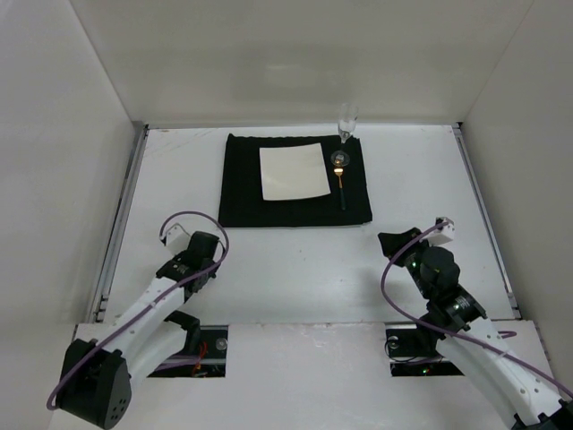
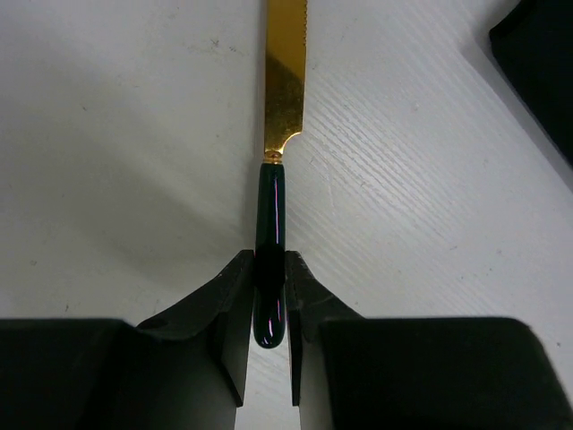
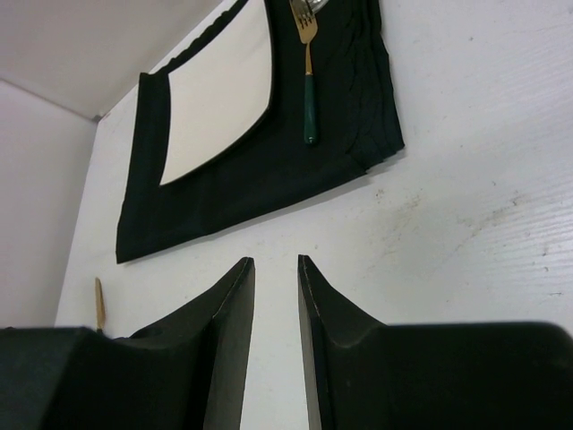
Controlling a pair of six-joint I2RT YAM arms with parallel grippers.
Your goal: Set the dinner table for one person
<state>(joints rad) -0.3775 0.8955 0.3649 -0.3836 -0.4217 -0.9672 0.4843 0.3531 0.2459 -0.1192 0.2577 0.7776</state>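
Observation:
The knife (image 2: 285, 98) needs to go outward in my left gripper and turn along the plate's edge, onto the part of the placemat (image 1: 242, 193) opposite the fork. That side of the placemat is still empty.
The dinner table (image 1: 421, 179) is a wide white top. In the left wrist view a knife (image 2: 285, 98) with a gold blade and dark green handle lies on it, pointing away. My left gripper (image 2: 269, 260) is shut on the handle's near end, low at the table's left (image 1: 199, 253). A black placemat (image 1: 242, 193) at the back centre carries a square white plate (image 1: 292, 172) and a gold fork (image 1: 342, 184) with a green handle, also in the right wrist view (image 3: 308, 90). My right gripper (image 3: 276, 262) stands open over bare table at the right (image 1: 394, 240), with nothing between its fingers.
A clear stemmed glass (image 1: 346, 121) stands at the placemat's back right corner, beside the fork's head. Metal side rails (image 1: 121, 224) run along the table's left and right edges. White walls close in the back and both sides.

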